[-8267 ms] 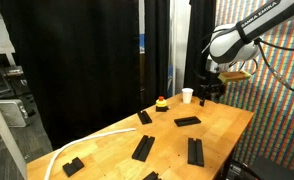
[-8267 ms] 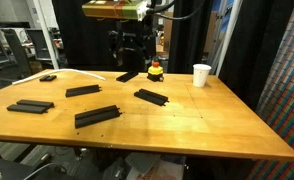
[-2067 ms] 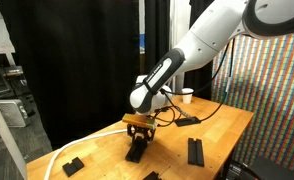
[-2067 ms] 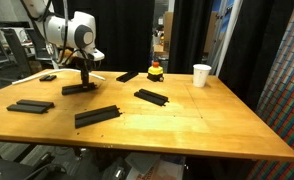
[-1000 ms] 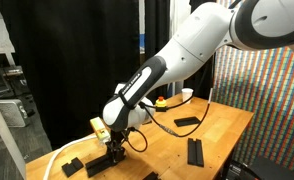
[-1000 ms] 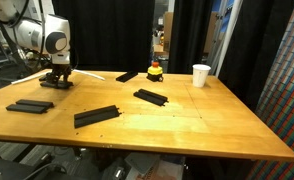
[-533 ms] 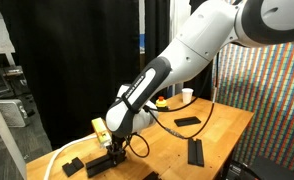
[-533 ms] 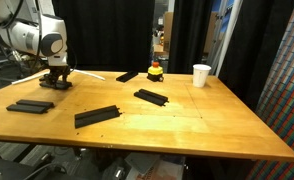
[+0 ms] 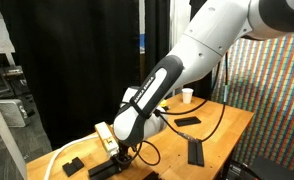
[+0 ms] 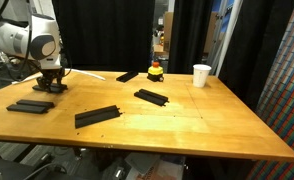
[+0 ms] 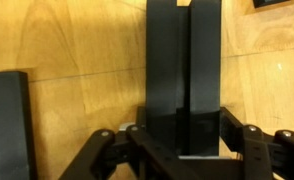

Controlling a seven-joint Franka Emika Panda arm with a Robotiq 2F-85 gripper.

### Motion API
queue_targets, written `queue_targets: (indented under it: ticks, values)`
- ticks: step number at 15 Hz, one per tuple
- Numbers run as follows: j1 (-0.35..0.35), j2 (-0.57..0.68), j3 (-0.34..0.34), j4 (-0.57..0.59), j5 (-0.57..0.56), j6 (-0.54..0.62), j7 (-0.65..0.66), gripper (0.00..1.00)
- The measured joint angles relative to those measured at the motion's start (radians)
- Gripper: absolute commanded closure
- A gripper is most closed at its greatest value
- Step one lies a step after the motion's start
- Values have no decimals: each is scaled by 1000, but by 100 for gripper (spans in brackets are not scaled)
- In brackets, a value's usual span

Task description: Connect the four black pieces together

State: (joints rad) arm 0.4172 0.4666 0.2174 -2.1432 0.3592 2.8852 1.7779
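Next, the gripper slides toward the second black piece, to its left in the wrist view, and releases the bar, because bare wood still parts them.
My gripper is shut on one of the black pieces, low over the table's left end. In the wrist view the gripper clamps this flat black bar from both sides, and the bar runs straight away from the jaws over the wood. A second black piece lies just beside it, seen at the left edge of the wrist view. More black pieces lie further along the table: a long one near the front and another in the middle. In an exterior view the gripper holds the bar near the table's front corner.
A white cup and a small red and yellow emergency stop button stand at the back. A stubby black block and a white cable lie near the held bar. Black curtains close off the back.
The arm has come down and across to the black piece and carried it a little towards the table's end, closer to the piece lying there. The gripper has closed on it.
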Motion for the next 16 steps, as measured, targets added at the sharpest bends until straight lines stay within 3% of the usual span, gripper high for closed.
queue_targets:
  ticks: [7, 8, 11, 16]
  values:
    - [-65, -51, 64, -82, 2, -25, -43, 55]
    - [-71, -56, 67, -86, 2, -34, -49, 7]
    - [-82, -62, 73, -95, 6, -58, -69, 0]
    - [-75, -65, 68, -101, -3, -114, -83, 0]
